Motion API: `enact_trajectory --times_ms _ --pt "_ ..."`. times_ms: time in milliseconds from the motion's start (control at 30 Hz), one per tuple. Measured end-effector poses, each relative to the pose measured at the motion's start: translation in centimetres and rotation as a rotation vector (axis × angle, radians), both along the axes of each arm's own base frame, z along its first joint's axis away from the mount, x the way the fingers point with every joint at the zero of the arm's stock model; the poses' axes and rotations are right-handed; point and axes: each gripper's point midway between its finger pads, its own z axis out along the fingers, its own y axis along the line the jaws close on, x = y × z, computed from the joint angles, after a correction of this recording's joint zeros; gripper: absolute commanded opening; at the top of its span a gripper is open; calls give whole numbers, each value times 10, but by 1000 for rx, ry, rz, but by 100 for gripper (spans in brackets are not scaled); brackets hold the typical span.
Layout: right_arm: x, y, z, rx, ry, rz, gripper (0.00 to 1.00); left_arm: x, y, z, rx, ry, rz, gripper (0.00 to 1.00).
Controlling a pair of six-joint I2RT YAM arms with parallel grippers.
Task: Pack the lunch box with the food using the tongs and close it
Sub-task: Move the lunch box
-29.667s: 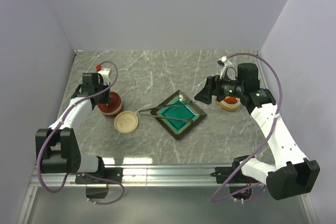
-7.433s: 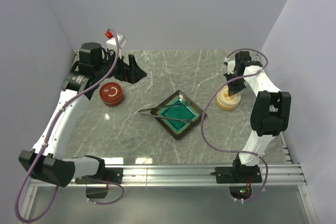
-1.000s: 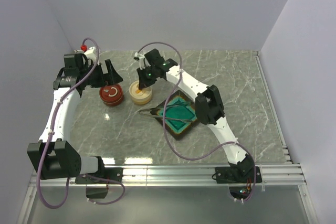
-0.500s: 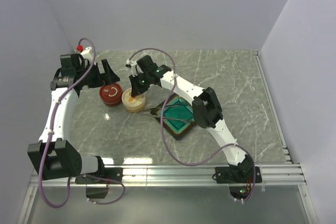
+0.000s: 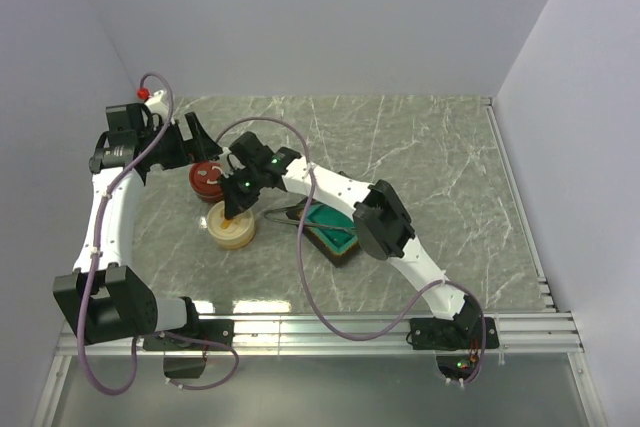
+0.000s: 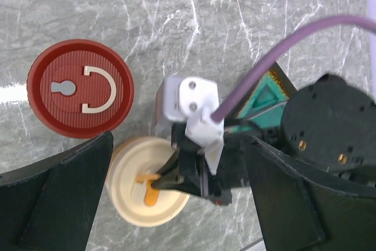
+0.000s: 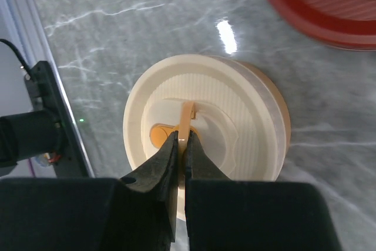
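Note:
The cream container stands close beside the tongs (image 5: 284, 214), so the robot's right gripper should next move the container by the orange handle to the left in the top view, then open.
My right gripper (image 5: 235, 209) (image 7: 181, 139) is shut on the thin orange handle (image 7: 187, 119) standing up from the lid of a cream round lunch box container (image 5: 232, 231) (image 7: 241, 119) (image 6: 134, 204). That container is in front of a red lidded round container (image 5: 207, 176) (image 6: 80, 88). My left gripper (image 5: 193, 137) (image 6: 179, 145) hangs open high above both containers and holds nothing. The grey tongs (image 5: 284, 214) lie across the green square dish (image 5: 327, 230), partly hidden under my right arm. The food is out of view.
My right arm stretches across the table's middle and covers most of the dish (image 6: 265, 95). The red container's edge (image 7: 317, 10) lies close beside the cream one. The metal rail (image 7: 32, 57) at the table's near edge is well in front of the cream container.
My right gripper has brought the cream container leftward and toward the near edge, from beside the dish to in front of the red container. The left gripper has drawn back slightly to the left.

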Motion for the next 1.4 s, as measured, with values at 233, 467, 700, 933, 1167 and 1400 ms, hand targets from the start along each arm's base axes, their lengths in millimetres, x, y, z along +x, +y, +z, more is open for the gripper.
enact_trajectory --times_ms 233,467,700,933,1167,1400 --pt "-18 12 1 2 29 -8 0 0 14 14 -36 -17 46 99" --pt "-19 22 1 15 41 -48 0 -6 34 39 -74 -77 117 99" --pt "-15 33 1 51 60 -83 0 -10 51 50 -96 -98 174 99" --pt "-10 42 3 85 65 -110 0 -13 62 48 -98 -91 200 100" --pt "-4 52 5 123 51 -132 3 -17 68 51 -87 -84 209 99" --pt "-6 57 6 132 31 -140 16 -19 69 55 -77 -90 200 99"
